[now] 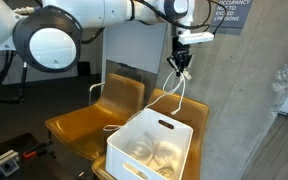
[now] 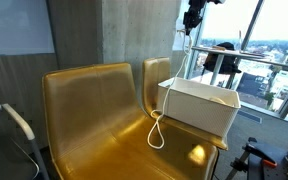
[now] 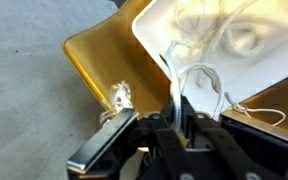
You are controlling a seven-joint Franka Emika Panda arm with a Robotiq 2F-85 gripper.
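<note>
The open white bin below my gripper already holds coiled rope. I need to move down and release the white rope inside.
My gripper (image 1: 181,66) hangs high above two yellow chairs and is shut on a thin white cable (image 1: 173,93). In the wrist view the cable (image 3: 172,68) runs straight up out of the closed jaws of the gripper (image 3: 177,102). From the grip it drops in a long loop toward a white plastic bin (image 1: 154,146) standing on the chair seat. In an exterior view the gripper (image 2: 191,22) is at the top edge, and the cable's lower loop (image 2: 157,131) lies on the seat beside the bin (image 2: 199,108). More coiled cable (image 3: 240,38) rests inside the bin (image 3: 154,30).
The yellow moulded chairs (image 2: 89,110) stand side by side against a grey concrete wall (image 1: 239,100). The bin sits on the seat of one chair (image 1: 84,125). Windows and a railing (image 2: 254,70) lie behind the bin. A small crumpled white piece (image 3: 121,96) sticks out beside the gripper.
</note>
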